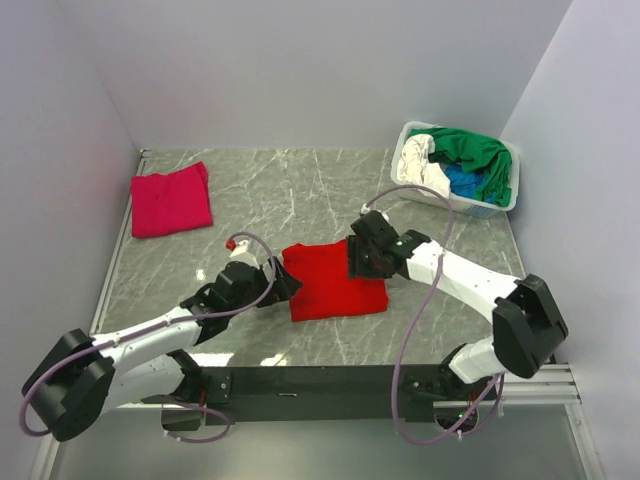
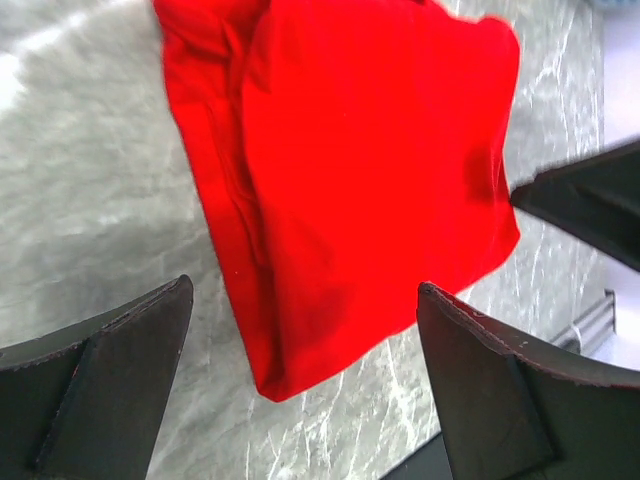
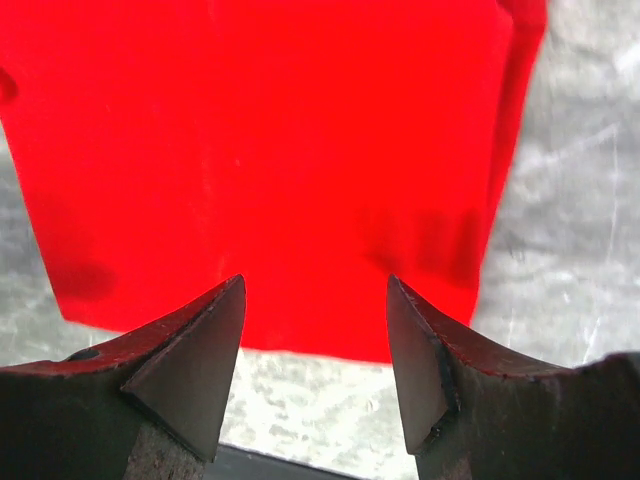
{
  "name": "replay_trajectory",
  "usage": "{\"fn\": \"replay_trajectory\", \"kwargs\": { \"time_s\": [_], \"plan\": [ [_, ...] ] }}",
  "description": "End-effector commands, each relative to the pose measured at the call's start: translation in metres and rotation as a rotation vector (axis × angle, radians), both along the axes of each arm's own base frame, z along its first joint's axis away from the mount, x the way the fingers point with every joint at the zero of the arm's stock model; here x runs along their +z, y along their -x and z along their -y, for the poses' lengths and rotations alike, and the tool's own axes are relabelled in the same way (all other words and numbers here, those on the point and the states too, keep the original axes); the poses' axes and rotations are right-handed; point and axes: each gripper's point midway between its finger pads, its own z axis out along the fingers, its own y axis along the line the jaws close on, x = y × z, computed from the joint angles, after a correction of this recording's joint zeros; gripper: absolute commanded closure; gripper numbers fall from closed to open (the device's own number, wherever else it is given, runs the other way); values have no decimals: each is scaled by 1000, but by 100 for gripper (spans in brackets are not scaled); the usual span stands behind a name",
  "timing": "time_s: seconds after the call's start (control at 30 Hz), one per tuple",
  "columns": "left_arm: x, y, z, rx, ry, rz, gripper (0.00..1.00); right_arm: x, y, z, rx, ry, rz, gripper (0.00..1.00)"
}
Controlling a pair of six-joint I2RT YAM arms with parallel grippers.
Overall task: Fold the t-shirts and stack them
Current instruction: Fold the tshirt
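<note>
I should next move my left gripper down and to the right in the top view, onto the red t-shirt's layered side edge (image 1: 304, 286) (image 2: 245, 250), which is between its open fingers.
A bright red t-shirt (image 1: 335, 281) lies folded flat in the middle of the table; it also shows in the left wrist view (image 2: 350, 170) and the right wrist view (image 3: 270, 150). A magenta-pink t-shirt (image 1: 171, 200) lies folded at the far left. Green (image 1: 480, 155), white (image 1: 420, 160) and blue (image 1: 462, 181) t-shirts are heaped in the basket. My left gripper (image 1: 283, 281) is open and empty at the red shirt's left edge. My right gripper (image 1: 357, 262) is open and empty over its right edge.
A white plastic basket (image 1: 505, 199) stands at the back right corner. Grey walls close in the table on the left, back and right. A black rail (image 1: 320, 380) runs along the near edge between the arm bases.
</note>
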Motion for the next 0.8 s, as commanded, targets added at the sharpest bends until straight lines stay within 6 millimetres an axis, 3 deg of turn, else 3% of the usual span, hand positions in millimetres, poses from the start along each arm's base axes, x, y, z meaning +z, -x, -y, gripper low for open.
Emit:
{"fn": "replay_trajectory", "kwargs": {
  "time_s": [0.0, 0.4, 0.6, 0.77],
  "plan": [
    [7, 3, 19, -90, 89, -10, 1, -7, -15, -10, 32, 26, 6, 35],
    [-32, 6, 11, -83, 56, -137, 1, -62, -15, 6, 1, 88, -96, 35],
    [-55, 7, 16, -103, 47, -187, 1, -64, -13, 5, 3, 82, -101, 35],
    [-61, 3, 28, -117, 105, -186, 1, -62, -14, 4, 2, 76, -101, 35]
  ]
}}
